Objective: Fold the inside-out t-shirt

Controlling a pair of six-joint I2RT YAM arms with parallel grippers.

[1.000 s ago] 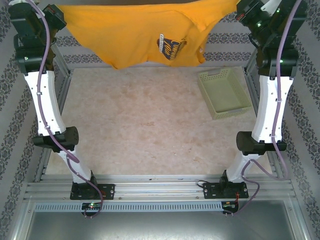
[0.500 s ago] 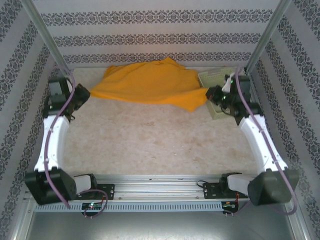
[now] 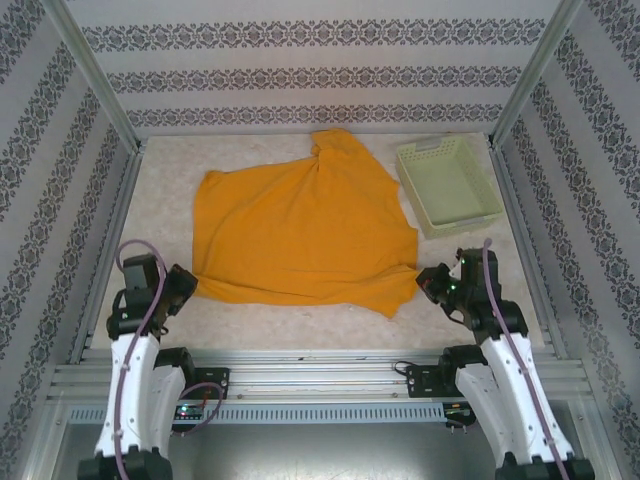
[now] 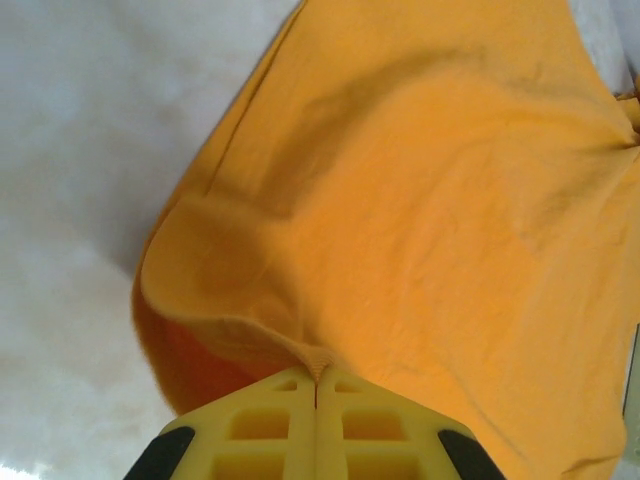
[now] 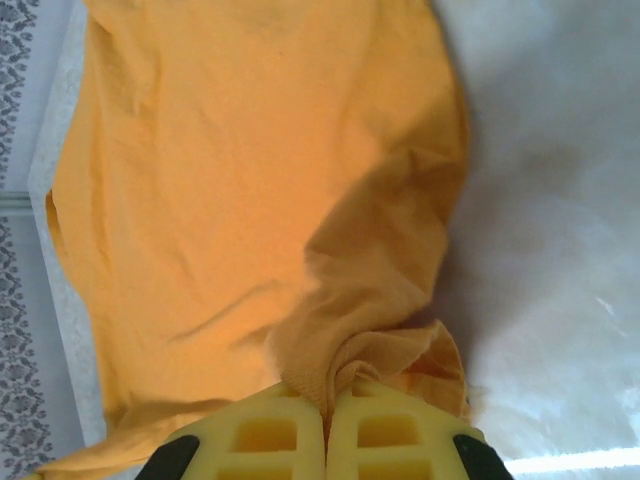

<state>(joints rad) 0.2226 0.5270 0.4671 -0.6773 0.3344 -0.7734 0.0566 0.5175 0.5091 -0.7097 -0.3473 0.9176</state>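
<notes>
The shirt is lying spread open, so my left gripper should take the pinched near corner outward over the shirt's plain cloth [image 3: 212, 242], lower it onto the cloth and let go of it.
The inside-out t-shirt [image 3: 300, 225] lies spread on the table, plain orange-yellow side up, one sleeve pointing toward the back. My left gripper [image 3: 190, 283] is shut on the shirt's near left corner, and in the left wrist view the hem [image 4: 318, 360] is pinched between the yellow fingers [image 4: 270, 425]. My right gripper [image 3: 425, 276] is shut on the near right corner, where bunched cloth [image 5: 360, 350] sits squeezed between its fingers [image 5: 385, 435]. No printed graphic faces up.
A pale green basket [image 3: 447, 185] stands at the back right, just beside the shirt's right edge. Patterned walls enclose the table on three sides, and a metal rail [image 3: 320, 370] runs along the near edge by the arm bases.
Both arms came down from holding the shirt high at the back and pulled it toward the near edge. The shirt went from hanging to lying flat and spread on the table.
</notes>
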